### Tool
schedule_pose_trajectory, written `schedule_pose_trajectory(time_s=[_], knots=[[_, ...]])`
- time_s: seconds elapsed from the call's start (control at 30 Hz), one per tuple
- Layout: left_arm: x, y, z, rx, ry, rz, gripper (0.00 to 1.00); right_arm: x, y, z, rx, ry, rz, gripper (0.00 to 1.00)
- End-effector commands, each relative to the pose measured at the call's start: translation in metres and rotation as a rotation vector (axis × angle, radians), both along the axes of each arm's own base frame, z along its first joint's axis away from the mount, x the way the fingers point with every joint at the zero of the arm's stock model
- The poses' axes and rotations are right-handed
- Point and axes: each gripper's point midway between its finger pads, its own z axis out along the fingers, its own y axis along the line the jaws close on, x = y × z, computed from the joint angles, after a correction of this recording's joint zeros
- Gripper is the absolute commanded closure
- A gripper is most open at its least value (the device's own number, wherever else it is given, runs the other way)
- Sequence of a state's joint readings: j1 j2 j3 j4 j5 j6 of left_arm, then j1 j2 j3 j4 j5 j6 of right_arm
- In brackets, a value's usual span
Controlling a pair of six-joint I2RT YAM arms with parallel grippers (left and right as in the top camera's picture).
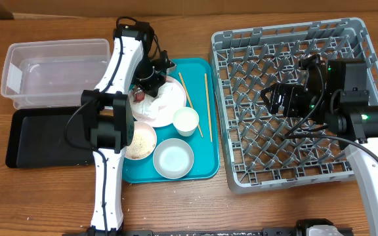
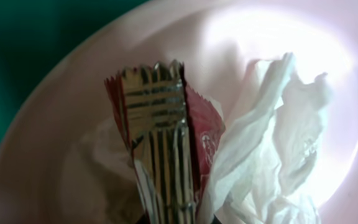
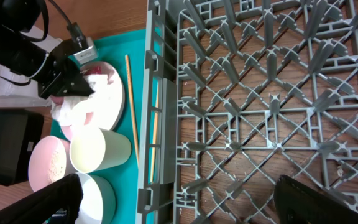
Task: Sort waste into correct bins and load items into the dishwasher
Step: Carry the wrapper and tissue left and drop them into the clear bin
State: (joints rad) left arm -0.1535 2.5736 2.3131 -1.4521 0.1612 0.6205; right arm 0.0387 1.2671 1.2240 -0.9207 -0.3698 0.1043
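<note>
The clear tub (image 1: 58,71) lies to my left gripper's left in the overhead view, so that gripper should lift off the plate (image 1: 174,98) and over the tub to release the wrapper.
My left gripper (image 1: 146,86) is down on the pale pink-white plate (image 1: 174,98), shut on the red-and-silver snack wrapper (image 2: 160,124), which runs up out of the jaws (image 2: 173,219). A crumpled white napkin (image 2: 272,137) lies right beside the wrapper on the plate (image 2: 55,143). My right gripper (image 1: 271,98) hovers open and empty over the grey dish rack (image 1: 287,39), its fingers spread wide in the right wrist view (image 3: 179,205). The pink bowl (image 1: 140,141) holds rice grains. The grey-green bowl (image 1: 173,158), the white cup (image 1: 186,120) and two chopsticks (image 1: 207,98) lie on the teal tray (image 1: 202,167).
The clear tub (image 1: 54,69) stands at the far left, with the black tray (image 1: 41,137) just in front of it. The dish rack (image 3: 260,93) holds no dishes. The left arm stretches over the teal tray's left side.
</note>
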Motion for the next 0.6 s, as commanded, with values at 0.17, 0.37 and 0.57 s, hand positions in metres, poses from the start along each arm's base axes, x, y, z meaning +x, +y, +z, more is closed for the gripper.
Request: schedule_pose_trajectory(time_s=[0.17, 0.37, 0.57], knots=[[-0.005, 0.006, 0.036, 0.034, 0.066, 0.153, 0.96, 0.005, -0.001, 0.011, 0.006, -0.035, -0.002, 0.0], [0.042, 0.026, 0.121, -0.012, -0.209, 0.425, 0.96, 0.004, -0.001, 0.011, 0.006, -0.034, -0.002, 0.0], [0.051, 0.085, 0.216, -0.077, -0.432, 0.703, 0.96, 0.005, -0.001, 0.011, 0.006, -0.034, -0.002, 0.0]])
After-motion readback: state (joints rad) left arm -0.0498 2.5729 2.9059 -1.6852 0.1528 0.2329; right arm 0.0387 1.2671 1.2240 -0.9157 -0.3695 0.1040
